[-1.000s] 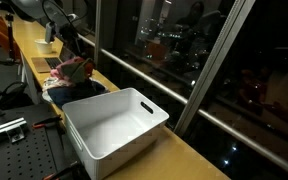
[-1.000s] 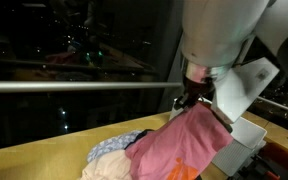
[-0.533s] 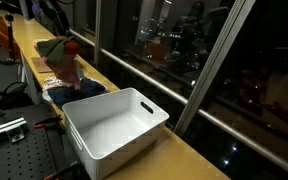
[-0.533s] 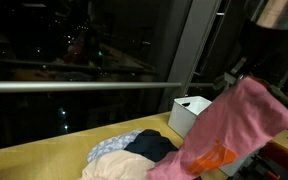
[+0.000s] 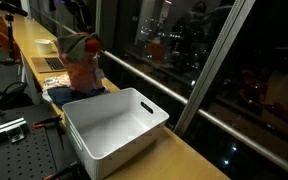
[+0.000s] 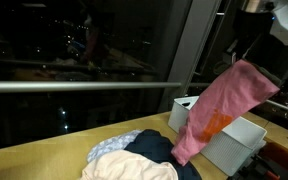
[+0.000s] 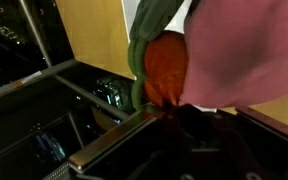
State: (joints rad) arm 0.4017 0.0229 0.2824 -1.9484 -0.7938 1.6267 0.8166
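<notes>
My gripper should next carry the pink garment away from the clothes pile and over the open white bin [image 5: 114, 125] to release it, because the garment's lower edge is still hanging outside.
My gripper [image 6: 252, 40] is shut on a pink garment [image 6: 220, 108] with an orange print and green trim, and holds it hanging in the air. The garment shows in both exterior views [image 5: 82, 62] and fills the top of the wrist view [image 7: 234, 50], where the jaws are dark and hidden under the cloth. It hangs between a pile of clothes [image 6: 134, 160] on the wooden counter and a white plastic bin [image 5: 114, 125]. In an exterior view its lower edge hangs in front of the bin [image 6: 229, 140].
The wooden counter [image 5: 184, 155] runs along a dark window with metal rails [image 5: 154, 85]. The clothes pile [image 5: 74, 92] lies just behind the bin. A laptop [image 5: 44, 65] and a bowl [image 5: 46, 44] sit further along the counter.
The gripper has lifted the pink garment off the pile and carried it up and toward the white bin. The garment now hangs free.
</notes>
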